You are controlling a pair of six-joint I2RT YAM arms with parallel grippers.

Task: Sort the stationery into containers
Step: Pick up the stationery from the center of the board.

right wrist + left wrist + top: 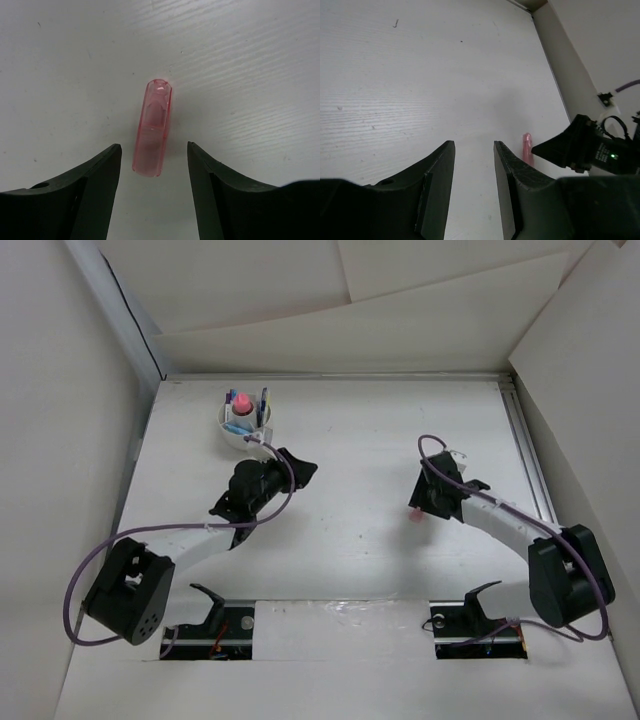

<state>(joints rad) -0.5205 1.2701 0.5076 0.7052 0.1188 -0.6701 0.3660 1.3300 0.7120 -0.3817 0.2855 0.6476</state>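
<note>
My right gripper needs to move down next onto the near end point(149, 160) of the short clear pink stick point(153, 128) and close, because that end is already between its open fingers.
A short clear pink stick point(153, 128) lies flat on the white table. My right gripper point(154, 152) is open just above it, one finger on each side of its near end, not touching it. The stick shows as a pink spot point(414, 514) in the top view beside the right gripper point(420, 508), and in the left wrist view point(527, 148). The round white cup point(245, 429) at the back left holds a pink-capped glue stick point(241, 406) and several pens. My left gripper point(474, 150) is open and empty, right of the cup, over bare table point(300, 472).
White cardboard walls point(80, 390) close in the table on the left, back and right. A metal rail point(530, 460) runs along the right edge. Purple cables loop over both arms.
</note>
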